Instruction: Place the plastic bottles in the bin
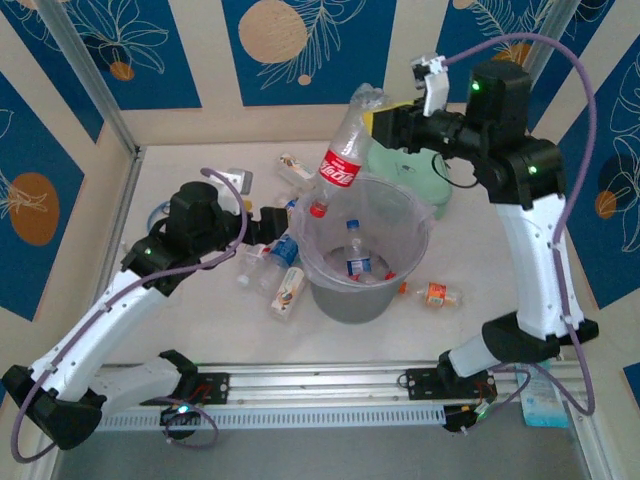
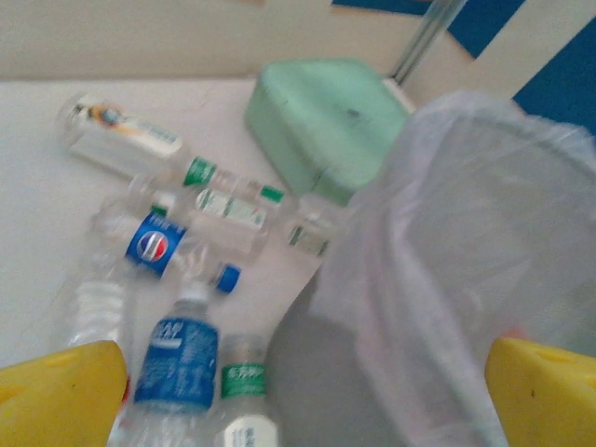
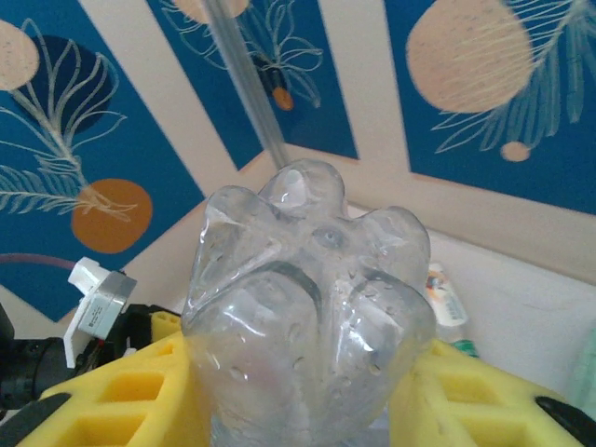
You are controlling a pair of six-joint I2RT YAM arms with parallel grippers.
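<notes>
My right gripper will next move back and down into the opening and let go of the bottle, because the bin's opening (image 1: 370,232) is below my right gripper, nearer my base.
A clear plastic bottle with a red label (image 1: 341,163) hangs tilted, cap down, over the bin (image 1: 322,290), a grey bucket lined with a clear bag. My right gripper (image 1: 383,124) is shut on its base (image 3: 312,307), with a yellow finger (image 3: 112,396) on either side. Bottles lie inside the bin. My left gripper (image 1: 274,215) stands open beside the bin's left wall (image 2: 317,372), nothing between its fingers (image 2: 60,396). Under it lie a blue-labelled bottle (image 2: 182,358), a green-labelled one (image 2: 244,396) and a Pepsi-labelled one (image 2: 154,247).
A mint-green container (image 1: 415,178) lies behind the bin, close under the right arm. More bottles lie around: a white-tan one (image 1: 288,292) at the bin's front left, an orange one (image 1: 437,294) at its right, one (image 1: 295,168) at the back. Patterned walls enclose the table.
</notes>
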